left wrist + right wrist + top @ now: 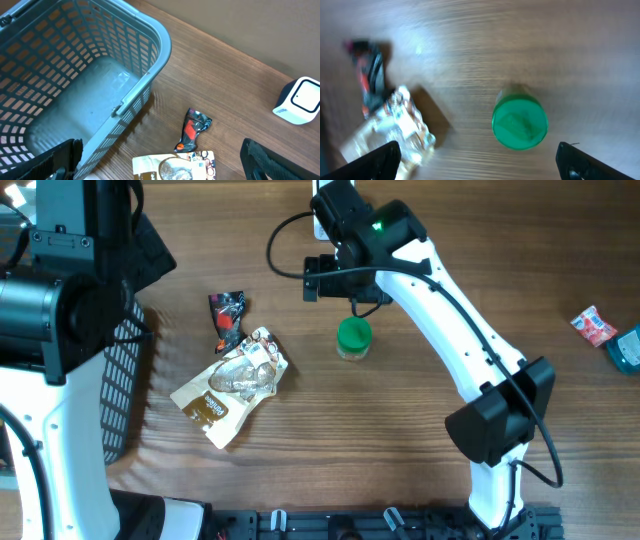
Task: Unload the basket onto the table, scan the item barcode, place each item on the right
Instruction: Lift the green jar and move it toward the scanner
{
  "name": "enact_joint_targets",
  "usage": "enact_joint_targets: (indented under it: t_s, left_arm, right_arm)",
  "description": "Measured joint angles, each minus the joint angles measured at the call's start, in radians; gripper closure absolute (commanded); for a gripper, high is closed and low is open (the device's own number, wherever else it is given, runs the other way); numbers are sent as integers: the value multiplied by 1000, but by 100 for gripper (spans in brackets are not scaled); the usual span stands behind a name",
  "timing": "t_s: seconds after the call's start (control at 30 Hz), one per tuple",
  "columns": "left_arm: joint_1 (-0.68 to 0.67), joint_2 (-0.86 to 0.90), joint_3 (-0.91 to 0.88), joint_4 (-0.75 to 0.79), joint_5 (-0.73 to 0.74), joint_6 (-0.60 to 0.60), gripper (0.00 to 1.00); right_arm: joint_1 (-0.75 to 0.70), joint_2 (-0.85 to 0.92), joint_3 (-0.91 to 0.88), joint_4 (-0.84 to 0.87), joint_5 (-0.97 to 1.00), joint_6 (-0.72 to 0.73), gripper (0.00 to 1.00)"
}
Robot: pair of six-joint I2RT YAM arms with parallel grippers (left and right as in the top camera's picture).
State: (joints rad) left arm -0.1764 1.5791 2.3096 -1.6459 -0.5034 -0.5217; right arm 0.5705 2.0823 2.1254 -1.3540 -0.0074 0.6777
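Observation:
The jar stands below my right gripper, off-centre to the right in the wrist view. My right gripper needs to go down around the green lid (353,338) (520,124), easing to that side.
A small jar with a green lid (353,338) stands upright on the wooden table. In the right wrist view the lid (520,124) shows from above. My right gripper (479,165) hangs over it, open wide, with both fingers clear of the jar; overhead it (347,292) sits just behind the jar. A white box-shaped scanner (298,101) stands at the back of the table, mostly hidden overhead by the right arm. My left gripper (162,167) is open and empty, above the basket's edge and a snack pouch (176,167).
A grey-blue plastic basket (145,95) stands at the left, empty. A tan and white snack pouch (232,385) and a small black-and-red packet (226,315) lie left of the jar. A red packet (593,326) and a teal item (627,350) lie at the far right edge.

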Motion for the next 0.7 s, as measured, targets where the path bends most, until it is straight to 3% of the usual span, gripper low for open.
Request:
enact_joint_targets:
  t_s: [0.17, 0.3, 0.37, 0.5, 0.7]
  left_arm:
    - [0, 0, 0, 0, 0, 0, 0]
    - [0, 0, 0, 0, 0, 0, 0]
    - [0, 0, 0, 0, 0, 0, 0]
    - [0, 0, 0, 0, 0, 0, 0]
    - [0, 0, 0, 0, 0, 0, 0]
  right_arm:
    - [0, 1, -78, -17, 57, 518, 0]
    - [0, 1, -154, -15, 69, 798, 0]
    - [2, 1, -208, -8, 69, 920, 0]
    - [12, 2, -298, 32, 33, 1118, 9]
    - [15, 10, -373, 270, -51, 1332, 15]
